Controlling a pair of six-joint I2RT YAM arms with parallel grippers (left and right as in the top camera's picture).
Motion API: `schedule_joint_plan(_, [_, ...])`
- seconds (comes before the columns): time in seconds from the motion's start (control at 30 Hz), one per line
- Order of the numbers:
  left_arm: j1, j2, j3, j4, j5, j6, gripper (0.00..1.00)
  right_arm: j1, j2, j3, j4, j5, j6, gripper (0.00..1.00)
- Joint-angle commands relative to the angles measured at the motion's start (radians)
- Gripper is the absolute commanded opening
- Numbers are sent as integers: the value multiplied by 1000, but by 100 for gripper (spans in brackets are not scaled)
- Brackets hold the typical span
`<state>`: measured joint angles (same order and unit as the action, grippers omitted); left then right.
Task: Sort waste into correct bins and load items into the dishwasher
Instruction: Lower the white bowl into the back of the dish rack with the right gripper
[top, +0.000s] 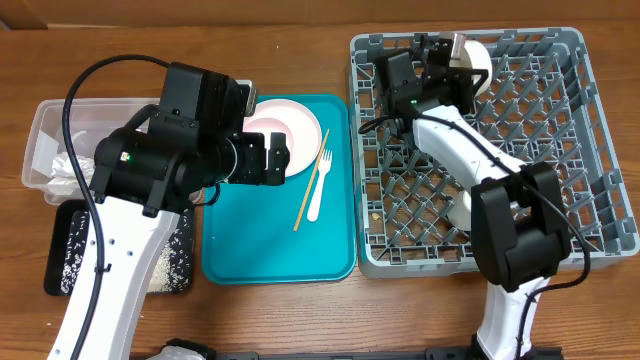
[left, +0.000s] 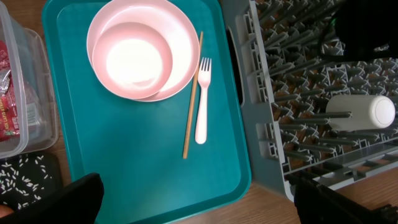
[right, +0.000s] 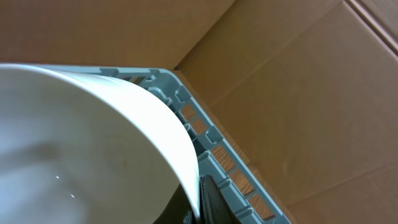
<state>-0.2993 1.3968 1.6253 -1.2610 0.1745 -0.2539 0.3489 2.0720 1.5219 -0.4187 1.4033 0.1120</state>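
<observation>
Next I need to move my right gripper left in the overhead view and release the bowl's rim at the rack's empty far corner, since that corner lies that way.
The pale pink plate (top: 292, 135) (left: 143, 50) lies at the far end of the teal tray. Beside it on the tray lie the white fork (top: 318, 188) (left: 201, 99) and the wooden chopstick (top: 308, 192) (left: 192, 93). My left gripper (top: 276, 156) (left: 199, 208) hovers over the tray, open and holding nothing. My right gripper (top: 450, 66) (right: 200, 200) is at the far left corner of the grey dishwasher rack (top: 590, 130) (right: 205, 134), shut on the rim of a white bowl (top: 479, 58) (right: 81, 143). A small white cup (left: 362, 112) lies on its side among the pegs.
The clear tub (top: 45, 130) (left: 31, 106) at far left holds white napkins and a red wrapper (left: 5, 59). In front of it is the black tray (top: 60, 270) (left: 28, 177) with rice scraps. The teal tray (top: 250, 240) sits between the bins and the rack.
</observation>
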Motion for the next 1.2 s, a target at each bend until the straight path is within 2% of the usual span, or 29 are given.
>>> schedule_joint_plan(0.0, [5,-9,13,2,-10,23,100,17,12,3,7,10,19,4])
schedule_joint_plan(0.37, [5,-9,13,1,-10,23,100,95,12,3,17,9,17,4])
schedule_joint_plan(1.17, [5,-9,13,2,-10,23,100,106,17,-37,14,5,42,4])
